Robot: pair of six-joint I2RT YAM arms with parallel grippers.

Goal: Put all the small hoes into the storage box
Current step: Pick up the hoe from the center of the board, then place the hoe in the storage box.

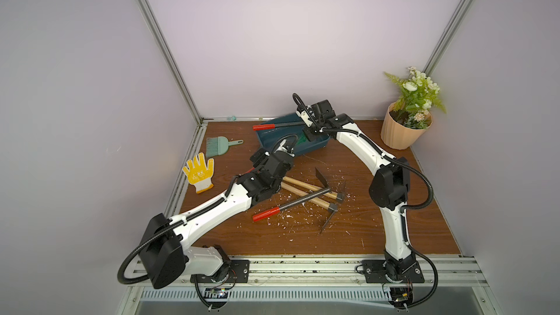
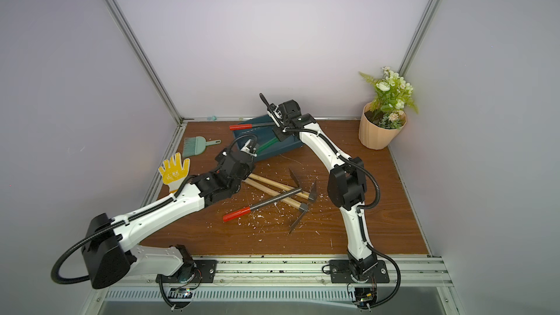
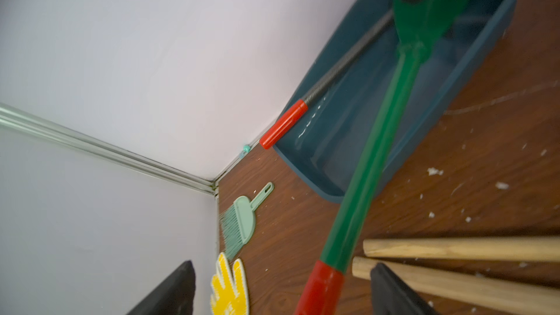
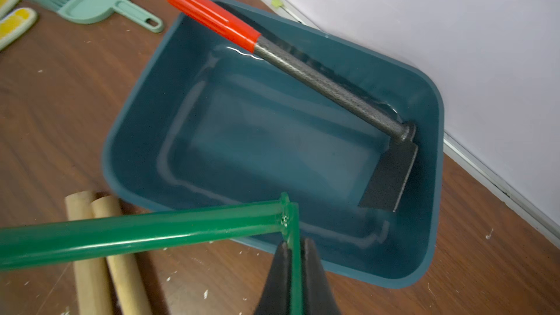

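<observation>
The small hoe turns with my right gripper next, then comes down to the box's bottom (image 1: 293,131) (image 4: 350,175) beside the black hoe. Its blade is released there, since the green handle crosses the box's front rim.
The small hoe (image 4: 151,231) has a green handle, a green blade and a red grip. My right gripper (image 4: 293,242) is shut on its thin blade at the front rim of the storage box (image 4: 133,134), a dark teal tray against the back wall. The green handle (image 3: 372,146) slants down from the box (image 1: 272,139) to my left gripper (image 3: 284,265), which is open, its fingers wide apart on either side of the red grip. A black hoe (image 4: 318,83) with a red grip lies in the box, its grip over the rim.
On the wooden table lie another black hoe (image 1: 298,204) with a red grip and two wooden-handled hoes (image 1: 306,187), crossed among white flakes. A yellow glove (image 1: 198,174) and a mint hand brush (image 1: 219,145) lie at the left. A peach flower pot (image 1: 404,130) stands back right.
</observation>
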